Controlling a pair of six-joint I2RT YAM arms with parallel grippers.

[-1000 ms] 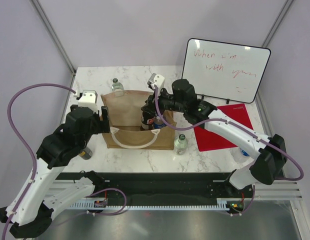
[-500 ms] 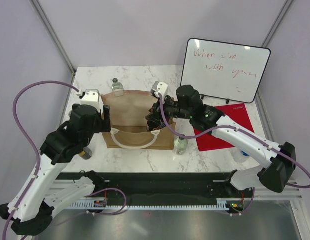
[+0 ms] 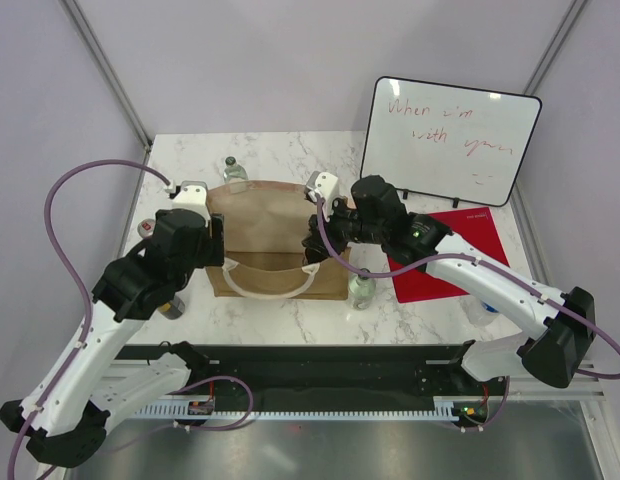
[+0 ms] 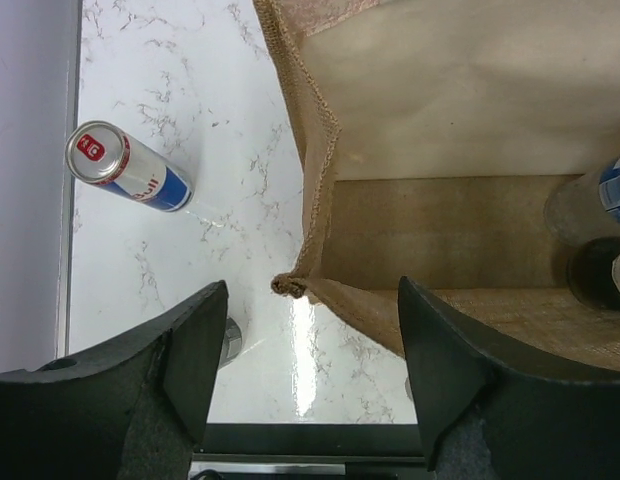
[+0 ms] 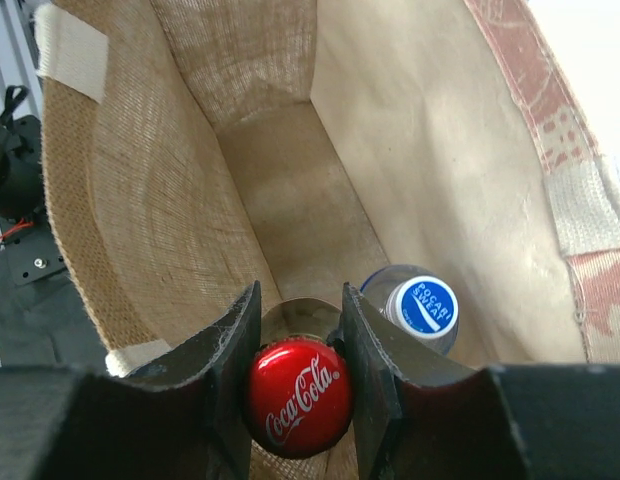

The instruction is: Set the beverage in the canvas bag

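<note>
The red-capped bottle [image 5: 297, 397] is already upright inside the bag's sides, so my right gripper should lower it onto the bag's bottom beside the blue-capped bottle and release it.
The canvas bag [image 3: 270, 212] stands open at mid-table, tan with white handles. My right gripper [image 3: 323, 228] reaches into its right end. In the right wrist view this gripper [image 5: 298, 310] is shut on the neck of a red-capped Coca-Cola bottle [image 5: 297, 397], held upright inside the bag [image 5: 140, 200]. A blue-capped Pocari Sweat bottle [image 5: 422, 305] stands beside it on the bag floor. My left gripper [image 3: 215, 240] is at the bag's left end. In the left wrist view it [image 4: 310, 295] is open, with the bag's near-left corner [image 4: 290, 286] just beyond its fingertips and nothing between them.
A Red Bull can [image 4: 130, 170] stands left of the bag. A clear bottle [image 3: 231, 168] is behind the bag and a green-capped bottle [image 3: 362, 290] is at its front right corner. A red mat [image 3: 460, 250] and a whiteboard [image 3: 450, 140] are to the right.
My right gripper carried the cola bottle toward the bag's right end and lowered it inside. The left gripper shifted slightly right along the bag's left end.
</note>
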